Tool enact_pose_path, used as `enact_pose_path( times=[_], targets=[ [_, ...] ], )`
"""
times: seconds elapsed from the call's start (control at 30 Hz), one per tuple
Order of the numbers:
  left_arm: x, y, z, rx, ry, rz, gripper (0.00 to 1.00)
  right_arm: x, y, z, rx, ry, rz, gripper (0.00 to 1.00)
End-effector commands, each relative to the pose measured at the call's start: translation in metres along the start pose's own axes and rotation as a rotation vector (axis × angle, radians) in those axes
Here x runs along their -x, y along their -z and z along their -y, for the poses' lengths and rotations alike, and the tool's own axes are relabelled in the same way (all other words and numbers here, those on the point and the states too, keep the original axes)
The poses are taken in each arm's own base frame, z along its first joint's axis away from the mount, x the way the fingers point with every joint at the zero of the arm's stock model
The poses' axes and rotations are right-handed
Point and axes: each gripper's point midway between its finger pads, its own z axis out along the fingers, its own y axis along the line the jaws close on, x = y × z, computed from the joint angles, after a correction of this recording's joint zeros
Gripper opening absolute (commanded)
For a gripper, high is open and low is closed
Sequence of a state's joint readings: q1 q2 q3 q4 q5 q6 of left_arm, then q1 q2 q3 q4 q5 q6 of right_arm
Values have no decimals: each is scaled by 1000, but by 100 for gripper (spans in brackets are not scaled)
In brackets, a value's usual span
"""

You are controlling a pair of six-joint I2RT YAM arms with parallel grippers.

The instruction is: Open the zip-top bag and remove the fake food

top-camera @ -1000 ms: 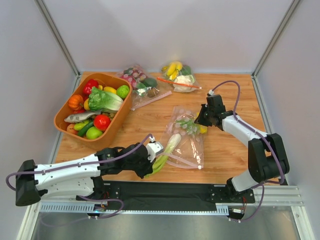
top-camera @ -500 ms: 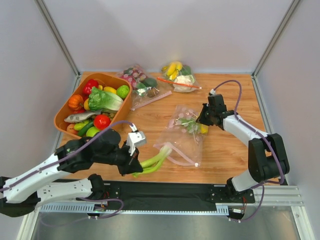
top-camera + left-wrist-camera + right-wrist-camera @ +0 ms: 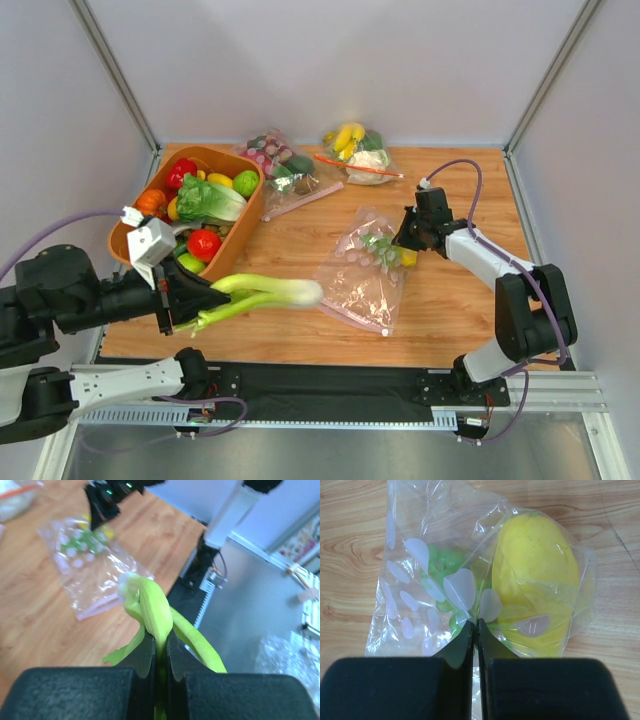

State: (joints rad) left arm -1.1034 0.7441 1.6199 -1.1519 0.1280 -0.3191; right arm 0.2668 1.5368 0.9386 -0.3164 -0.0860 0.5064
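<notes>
The orange basket's far end (image 3: 228, 176) already holds vegetables and is outward and below, so my left gripper will next turn outward over it, lower, and let go of the stalk (image 3: 262, 292).
The zip-top bag (image 3: 352, 283) lies flat on the wooden table, clear with pale dots and a pink strip at its near edge; it also shows in the left wrist view (image 3: 85, 575). My right gripper (image 3: 405, 240) (image 3: 476, 622) is shut on the bag's far end, pinching the film (image 3: 420, 555). Inside the bag lie a whole yellow fruit (image 3: 535, 575) (image 3: 405, 258) and green grapes (image 3: 445, 562). My left gripper (image 3: 178, 300) (image 3: 160, 640) is shut on the leafy end of the pale-green stalk (image 3: 262, 292) (image 3: 150, 605). It holds the stalk in the air, outside the bag, to its left.
An orange basket (image 3: 250, 215) full of fake vegetables stands at the left, just behind the left gripper. Two other clear bags lie at the back: one with red, dark-green and brown fake food (image 3: 280, 165), one with banana and cauliflower (image 3: 358, 152). White walls close in three sides.
My left arm has risen and swung left, drawing the stalk fully out of the bag. The bag's near end shifted slightly. The right gripper stays pinched on the bag.
</notes>
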Motion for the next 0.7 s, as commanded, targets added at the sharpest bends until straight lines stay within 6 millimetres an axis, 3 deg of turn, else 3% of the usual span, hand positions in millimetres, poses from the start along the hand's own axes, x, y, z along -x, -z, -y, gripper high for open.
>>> enact_pose_path(
  times=[0.0,0.13,0.33,0.5,0.53,0.67],
  targets=[
    [23,13,-32,193,-47,98,0,19,-1,-10,32,7,49,0],
    [50,17,-72,422,-107,215,0,16,-4,-12,48,6,38,0],
    [92,5,-112,682,-239,291,0,16,-3,-15,65,7,35,0],
    [117,-14,-125,721,-265,321,0,16,-3,-18,84,11,33,0],
    [118,-24,-133,712,-256,302,0,15,-3,-19,87,11,29,0],
    [128,-33,-159,745,-229,303,0,13,-2,-20,94,15,26,0]
  ],
)
